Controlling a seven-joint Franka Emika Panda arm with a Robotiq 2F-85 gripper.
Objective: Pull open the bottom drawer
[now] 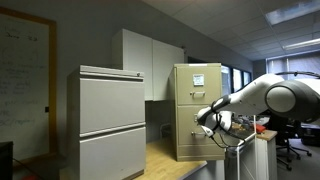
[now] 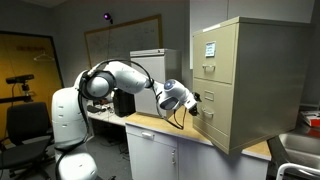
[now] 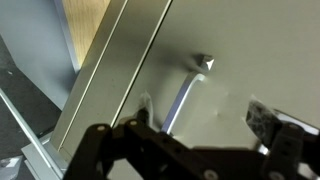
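One finger is close to the handle, so I will move my gripper left in the wrist view next, toward the drawer point(image 1: 192, 140) front around the handle's lower end.
The narrow tan filing cabinet stands on a wooden counter in both exterior views. Its bottom drawer point(image 1: 192, 140) point(image 2: 222, 128) has a plain beige front. It is shut. My gripper point(image 1: 207, 121) point(image 2: 193, 107) is right at the drawer front, at handle height. In the wrist view the beige front point(image 3: 230, 50) fills the frame and a slim metal handle point(image 3: 186, 93) stands out from it. My gripper point(image 3: 205, 115) is open. The handle lies between the two fingers, closer to the left one.
A wide pale-grey cabinet point(image 1: 112, 120) stands beside the tan one. The wooden counter point(image 1: 160, 160) point(image 2: 150, 123) runs under the cabinet and shows in the wrist view point(image 3: 85, 25). A labelled tan drawer sits above. Office chairs point(image 2: 25, 125) stand behind the robot's base.
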